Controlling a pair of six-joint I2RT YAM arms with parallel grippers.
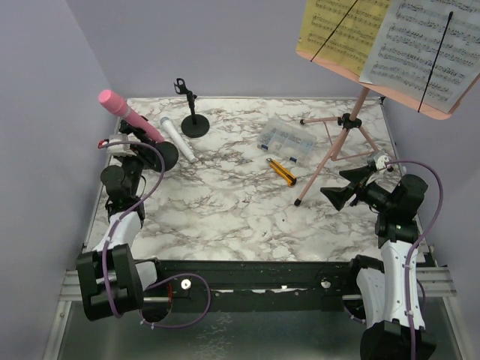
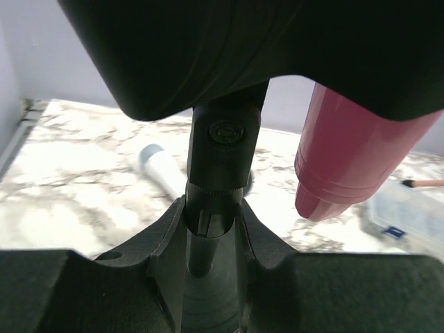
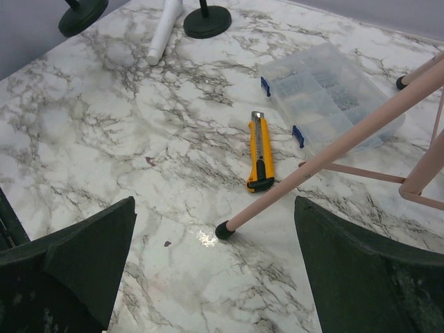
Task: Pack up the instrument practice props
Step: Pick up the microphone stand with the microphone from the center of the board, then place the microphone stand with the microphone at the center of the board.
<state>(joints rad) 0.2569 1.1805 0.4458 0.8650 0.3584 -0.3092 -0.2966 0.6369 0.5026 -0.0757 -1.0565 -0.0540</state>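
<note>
The holder swings back and toward the rack's near foot (image 3: 223, 230) with my left gripper next. It then comes down onto the table by the utility knife, where bare marble leaves room.
The pink microphone (image 1: 120, 105) sits tilted in a black round-based mic holder (image 1: 165, 155) at the far left. My left gripper (image 1: 136, 139) is shut on that holder's stem (image 2: 215, 187), with the pink microphone (image 2: 350, 149) just to the right of it. The white microphone (image 1: 178, 139) lies flat next to it on the table and also shows in the left wrist view (image 2: 163, 170). The second mic holder (image 1: 194, 124) stands empty behind. The pink tripod music rack (image 1: 346, 124) stands at the right and carries yellow (image 1: 337, 30) and white (image 1: 427, 49) pages. My right gripper (image 1: 337, 186) is open and empty, and its jaws (image 3: 215, 208) face the rack's near foot (image 3: 223, 230).
A clear compartment box (image 1: 286, 140) and a yellow-and-black utility knife (image 1: 282, 171) lie mid-table, left of the tripod. Both show in the right wrist view, the box (image 3: 326, 94) behind the knife (image 3: 260, 149). Purple walls close in the left, back and right.
</note>
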